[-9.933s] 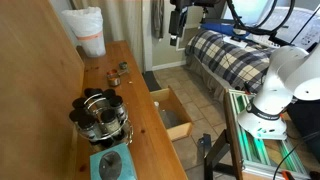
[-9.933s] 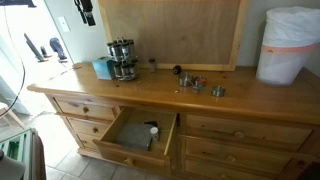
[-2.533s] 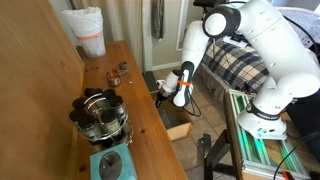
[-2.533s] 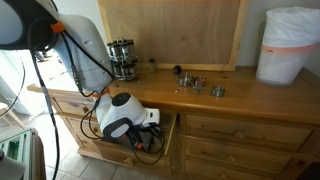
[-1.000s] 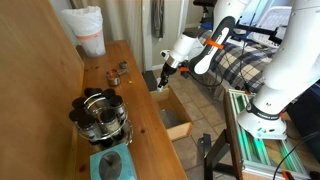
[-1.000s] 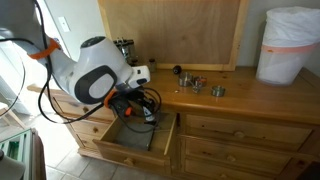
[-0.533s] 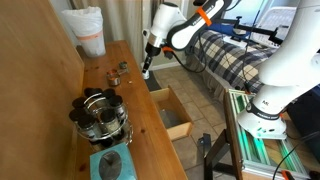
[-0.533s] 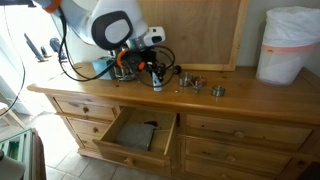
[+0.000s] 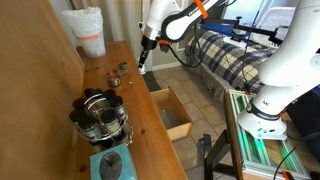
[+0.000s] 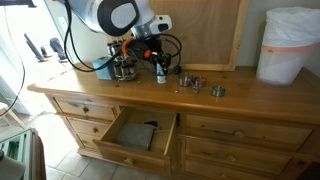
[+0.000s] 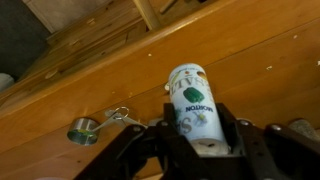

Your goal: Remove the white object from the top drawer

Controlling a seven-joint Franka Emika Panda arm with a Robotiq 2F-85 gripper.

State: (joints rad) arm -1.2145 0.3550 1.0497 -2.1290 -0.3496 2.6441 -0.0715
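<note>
Next, my gripper will move outward and down to the dresser top by the back panel [image 9: 92, 77] and release the white object there, since it already hangs outside the drawer [image 9: 176, 116].
The white object [image 11: 195, 105] is a small white cylinder with a green label. My gripper [image 11: 197, 125] is shut on it, fingers on either side of its upper half. In both exterior views the gripper [image 9: 143, 60] [image 10: 160, 70] hangs just above the wooden dresser top, holding the white object [image 10: 160, 73] upright near some small metal pieces. The top drawer [image 9: 176, 116] [image 10: 140, 135] stands pulled open below, a shallow wooden box with a flat grey thing lying inside.
A large white bucket [image 9: 88, 32] [image 10: 292, 45] stands at one end of the dresser top. A wire rack of jars and a blue item [image 10: 103, 67] sit at the other end. Small metal cups [image 10: 195, 82] [image 11: 82, 130] lie close by. A bed [image 9: 235, 55] is beyond.
Over the last second the arm rose from over the open drawer and swung over the dresser top, carrying the white object with it. The drawer stays open.
</note>
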